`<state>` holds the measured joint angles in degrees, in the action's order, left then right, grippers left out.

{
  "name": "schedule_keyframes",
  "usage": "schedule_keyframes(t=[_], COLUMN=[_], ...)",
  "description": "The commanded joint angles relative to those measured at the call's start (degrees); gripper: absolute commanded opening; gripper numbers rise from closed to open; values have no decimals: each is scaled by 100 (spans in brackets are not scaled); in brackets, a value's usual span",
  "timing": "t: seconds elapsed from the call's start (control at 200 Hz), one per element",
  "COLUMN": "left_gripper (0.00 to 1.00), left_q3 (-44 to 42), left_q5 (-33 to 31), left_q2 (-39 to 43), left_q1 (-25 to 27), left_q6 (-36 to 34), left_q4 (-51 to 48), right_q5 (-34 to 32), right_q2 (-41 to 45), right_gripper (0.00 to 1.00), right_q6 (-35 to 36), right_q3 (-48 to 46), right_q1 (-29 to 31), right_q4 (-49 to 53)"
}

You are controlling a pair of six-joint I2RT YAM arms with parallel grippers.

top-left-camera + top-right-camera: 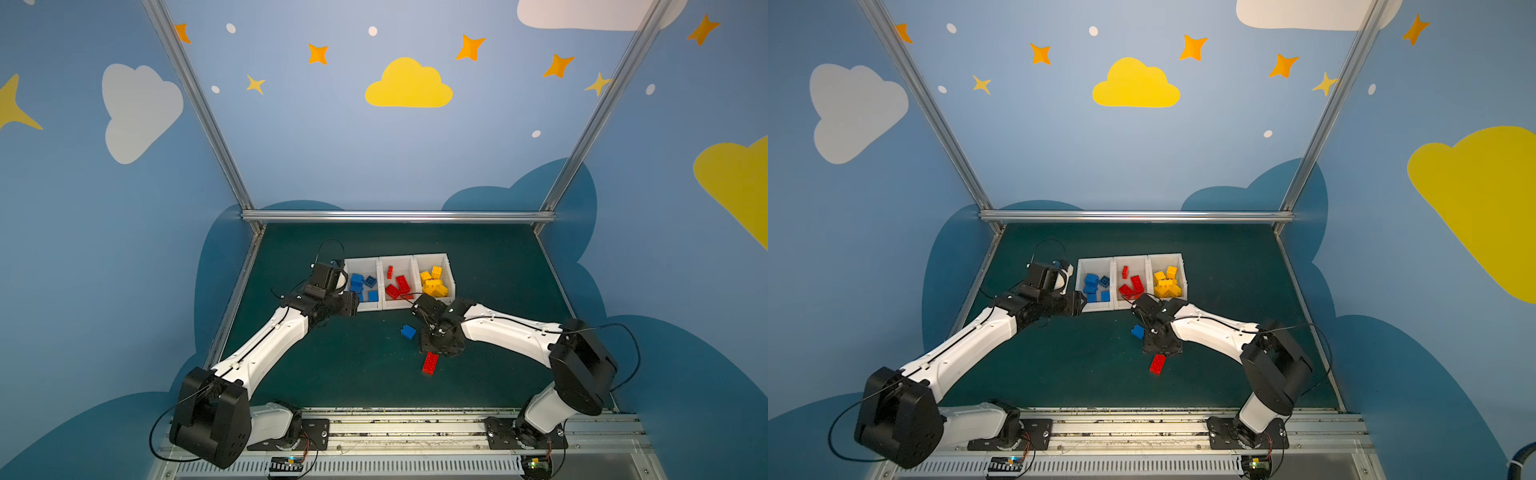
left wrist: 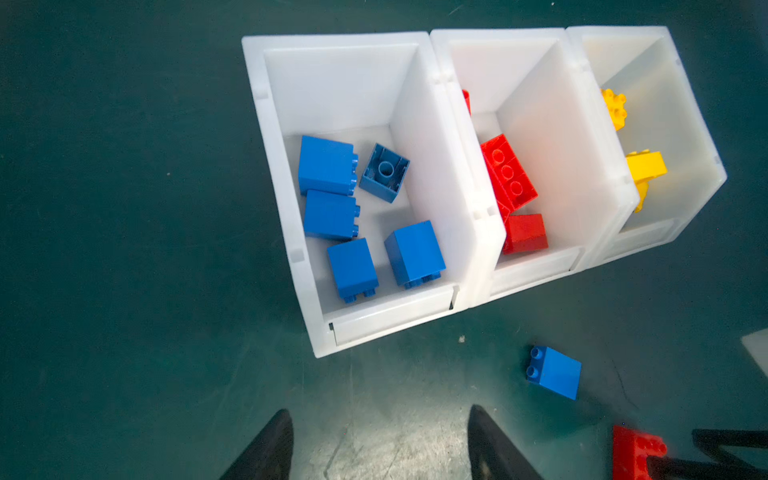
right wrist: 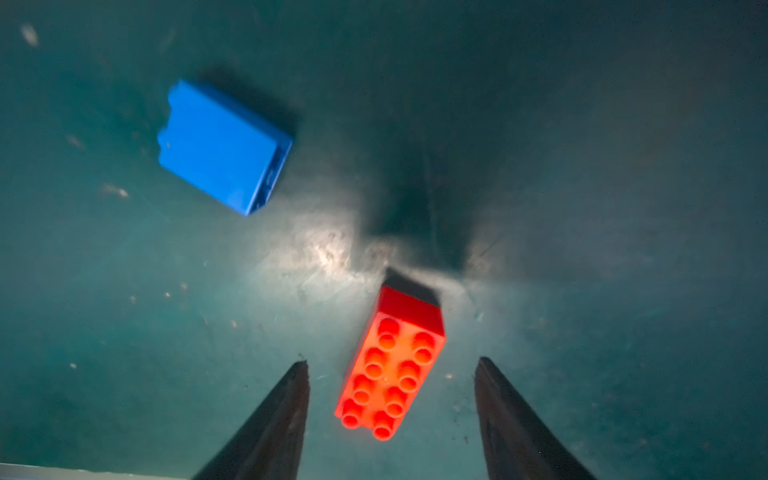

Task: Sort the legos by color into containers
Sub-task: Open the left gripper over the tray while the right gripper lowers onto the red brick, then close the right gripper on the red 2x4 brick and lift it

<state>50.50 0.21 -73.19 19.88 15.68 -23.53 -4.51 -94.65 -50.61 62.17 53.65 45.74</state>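
Observation:
My right gripper lowers its open fingers back over the lego's long sides next and closes, as the oblong red lego (image 1: 430, 365) (image 3: 389, 368) lies below and back toward the base.
Three joined white containers stand in a row at the back middle of the mat. The left bin (image 1: 360, 262) (image 2: 332, 83) holds several blue legos (image 2: 328, 166), the middle bin (image 1: 397, 259) (image 2: 536, 104) red ones (image 2: 509, 174), and the right bin (image 1: 432, 257) (image 2: 669, 108) yellow ones (image 1: 434, 282). A loose blue brick (image 1: 408, 331) (image 3: 224, 145) lies on the mat. A loose red oblong brick (image 1: 430, 363) (image 3: 390, 361) lies studs up nearer the front. My right gripper (image 3: 392, 361) is open, its fingers either side of the red brick without touching it. My left gripper (image 2: 379, 409) is open and empty over the mat before the blue bin.
A dark green mat (image 1: 332, 374) covers the table. A metal rail (image 1: 399, 216) runs along the back, with slanted posts at both back corners. Both arm bases sit on the front rail (image 1: 415, 432). The right arm's fingers (image 2: 727, 449) show beside the red brick in the left wrist view.

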Motion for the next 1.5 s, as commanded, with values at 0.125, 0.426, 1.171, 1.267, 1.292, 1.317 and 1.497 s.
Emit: schedule_keyframes(t=[0.125, 0.426, 1.171, 1.267, 1.292, 1.317, 1.497], left_gripper=[67, 67, 67, 67, 67, 67, 67], left_q3=[-188, -360, -595, -587, -594, -607, -686], left_q5=[-16, 41, 75, 84, 85, 85, 40], left_q2=[242, 279, 509, 565, 597, 622, 837], left_q1=[-35, -30, -32, -32, -34, -31, -34], left_q6=[153, 227, 339, 348, 351, 360, 383], left_q4=[7, 68, 122, 98, 95, 85, -2], right_q5=[-313, -565, -187, -299, -318, -341, -510], right_q2=[-729, -924, -354, -351, -367, -389, -1007], right_gripper=[65, 65, 23, 23, 23, 23, 23], right_q6=[-93, -382, -94, 324, 479, 628, 1767], right_q3=[667, 561, -39, 449, 620, 811, 2618], right_q1=[386, 506, 248, 103, 42, -24, -502], right_q4=[948, 1277, 238, 436, 485, 539, 968])
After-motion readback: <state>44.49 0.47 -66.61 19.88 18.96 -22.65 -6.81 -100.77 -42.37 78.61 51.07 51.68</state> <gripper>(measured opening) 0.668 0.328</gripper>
